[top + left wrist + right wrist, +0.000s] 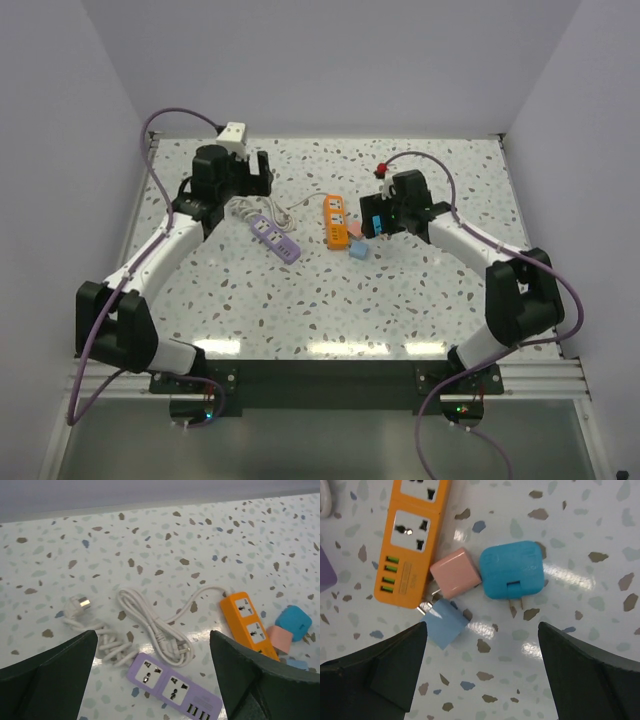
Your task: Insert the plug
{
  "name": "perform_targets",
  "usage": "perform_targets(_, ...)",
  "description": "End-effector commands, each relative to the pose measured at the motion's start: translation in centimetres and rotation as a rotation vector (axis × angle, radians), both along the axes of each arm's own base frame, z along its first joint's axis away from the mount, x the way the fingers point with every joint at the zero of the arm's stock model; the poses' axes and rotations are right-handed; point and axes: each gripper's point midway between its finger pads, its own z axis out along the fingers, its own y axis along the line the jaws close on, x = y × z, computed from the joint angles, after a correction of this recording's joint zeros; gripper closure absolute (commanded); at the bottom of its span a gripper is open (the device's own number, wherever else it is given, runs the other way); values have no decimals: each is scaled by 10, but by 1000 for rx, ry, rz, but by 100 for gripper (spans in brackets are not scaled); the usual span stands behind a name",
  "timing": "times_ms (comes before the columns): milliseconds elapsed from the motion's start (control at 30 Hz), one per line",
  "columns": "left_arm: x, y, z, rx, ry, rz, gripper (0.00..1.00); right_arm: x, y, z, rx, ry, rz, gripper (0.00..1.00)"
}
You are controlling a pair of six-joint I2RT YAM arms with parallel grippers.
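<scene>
Next, my right gripper will lower over the slanted pale blue adapter beside the orange power strip (335,220), then turn its fingers astride the adapter's sides.
A purple power strip (275,236) and an orange power strip (335,220) lie mid-table, each on a white cord. Three plug adapters lie by the orange strip's near end: a pink one (455,572), a bright blue one (512,570) with two prongs showing, and a pale blue one (442,622). My right gripper (482,652) is open and empty, hovering just above these adapters (378,218). My left gripper (152,647) is open and empty above the purple strip (172,687) and the coiled white cord (155,627), at the table's back left (255,178).
A white cord plug (80,602) lies to the left of the coil. The orange strip (248,625) and the adapters show at the right of the left wrist view. White walls close the table at the back and both sides.
</scene>
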Motion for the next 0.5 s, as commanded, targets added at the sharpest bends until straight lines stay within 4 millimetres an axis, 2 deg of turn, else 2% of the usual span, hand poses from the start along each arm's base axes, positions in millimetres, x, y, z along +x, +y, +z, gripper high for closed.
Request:
perform_targets(0,6,-38,14,-76,-23,-188,0,-28,21,4,75,20,162,5)
perform_targets(100,4,-59,4,-132,53,-281,0,-42,24,-8,67,62,222,5)
perform_targets(133,0,-67,-7,-148,104,-320,0,-45,25,-12,63,70,238,5)
perform_targets(300,-9,-90,-23,-188,176,-474,0,-44,31,-22,29,47,321,5)
perform_targets(333,-16,-96,-29,-202,219,-518,0,-44,33,-24,25,42,336,5)
perform_targets(400,-14,-104,-33,-212,260,-564,0,-47,37,-33,6,44,381,6)
perform_targets(433,-21,-108,-46,-227,328,-597,0,-49,39,-36,1,51,393,6)
perform_targets(467,-19,-110,-40,-231,329,-611,0,-50,41,-40,-3,57,405,6)
